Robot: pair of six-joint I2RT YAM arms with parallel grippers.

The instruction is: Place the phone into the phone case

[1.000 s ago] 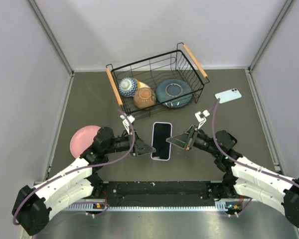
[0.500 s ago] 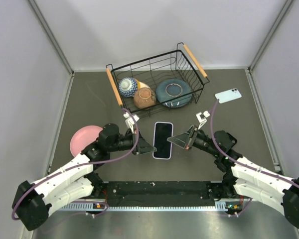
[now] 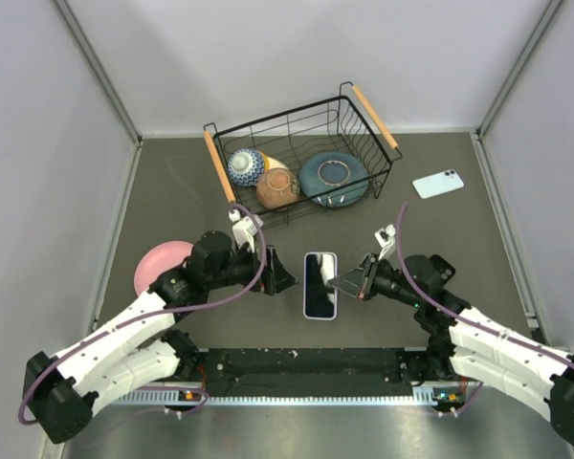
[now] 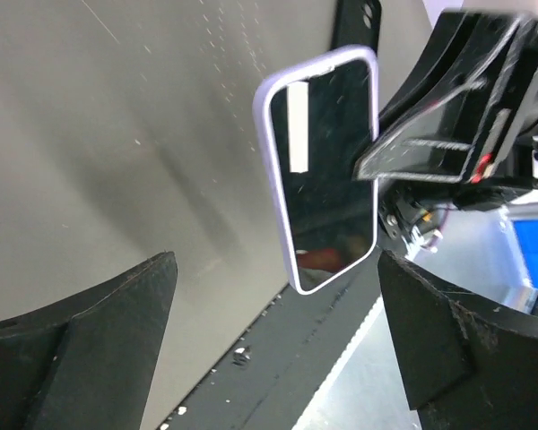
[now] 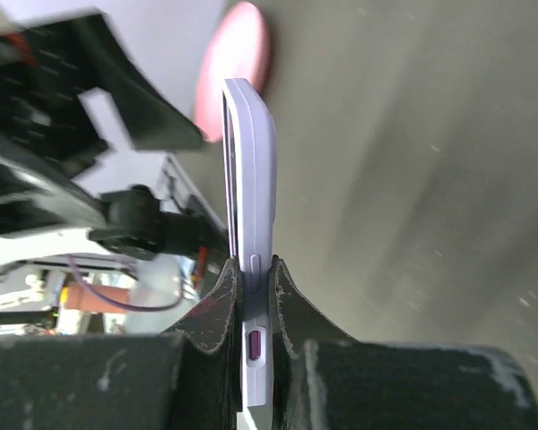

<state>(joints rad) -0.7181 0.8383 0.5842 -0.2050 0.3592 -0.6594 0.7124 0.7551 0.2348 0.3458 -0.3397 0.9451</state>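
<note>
The phone sits inside the case (image 3: pixel 320 315) in my right gripper. Next I need to tilt the fingertips downward, lower the case flat onto the bare tabletop below and release it.
The phone (image 3: pixel 320 280), black with a glossy screen, sits inside the pale lavender phone case (image 3: pixel 320 315) at the table's near middle. My right gripper (image 3: pixel 343 281) is shut on the case's right long edge. In the right wrist view the case (image 5: pixel 256 161) runs edge-on between the two pads, with my right gripper (image 5: pixel 251 269) pinching it near a side button. My left gripper (image 3: pixel 283 279) stands open just left of the case, apart from it. In the left wrist view the phone (image 4: pixel 327 170) lies beyond my wide-open left gripper (image 4: pixel 276 287), with the lavender case rim (image 4: pixel 275 175) around it.
A black wire basket (image 3: pixel 375 117) at the back holds a blue-white bowl (image 3: pixel 246 166), a brown bowl (image 3: pixel 277 187) and a blue dish (image 3: pixel 333 177). A pale blue phone (image 3: pixel 437 183) lies at the right. A pink plate (image 3: pixel 158 263) sits beside the left arm.
My left gripper has opened and come off the case's left edge. The cased phone has shifted a little right and nearer, held by the right gripper.
</note>
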